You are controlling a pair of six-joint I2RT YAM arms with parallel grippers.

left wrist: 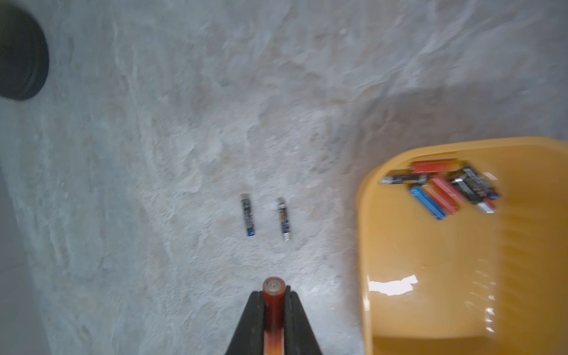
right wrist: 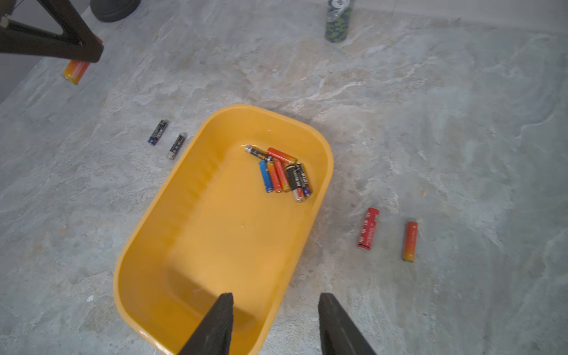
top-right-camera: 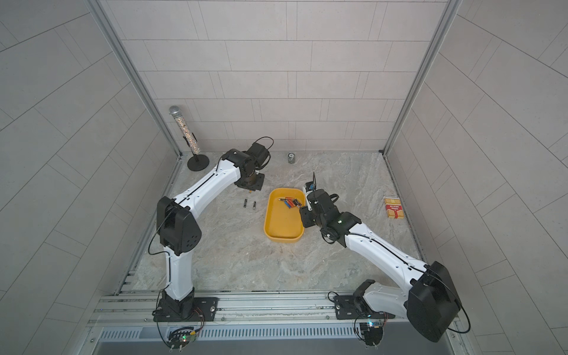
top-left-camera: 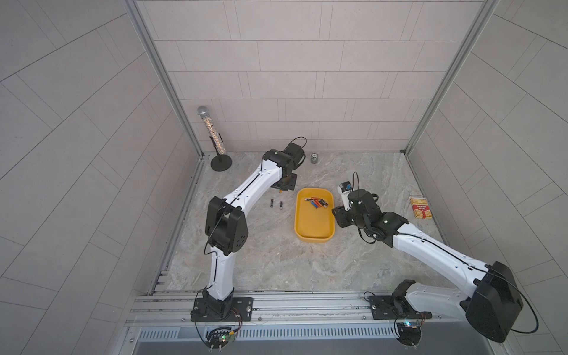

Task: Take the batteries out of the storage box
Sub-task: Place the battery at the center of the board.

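Note:
My left gripper holds the orange battery and next needs to move down and away from the box (top-left-camera: 313,240), past the dark batteries, to release it on the bare tabletop beside them.
The yellow storage box (top-left-camera: 313,240) (right wrist: 215,246) lies mid-table with several batteries (top-left-camera: 316,203) (right wrist: 282,173) heaped at its far end. My left gripper (left wrist: 274,292) hangs left of the box's far end, shut on an orange-red battery (left wrist: 273,285) (right wrist: 75,71) that points down above the table. Two dark batteries (left wrist: 247,216) (left wrist: 284,218) lie side by side left of the box. Two red batteries (right wrist: 368,228) (right wrist: 410,241) lie to its right, hidden under the arm in both top views. My right gripper (right wrist: 275,299) is open astride the box's right rim.
A small silver can (top-left-camera: 314,158) stands by the back wall. A glittery microphone on a black round stand (top-left-camera: 220,162) fills the back left corner. A red-and-yellow striped packet (top-left-camera: 420,208) lies near the right wall. Tiled walls close three sides.

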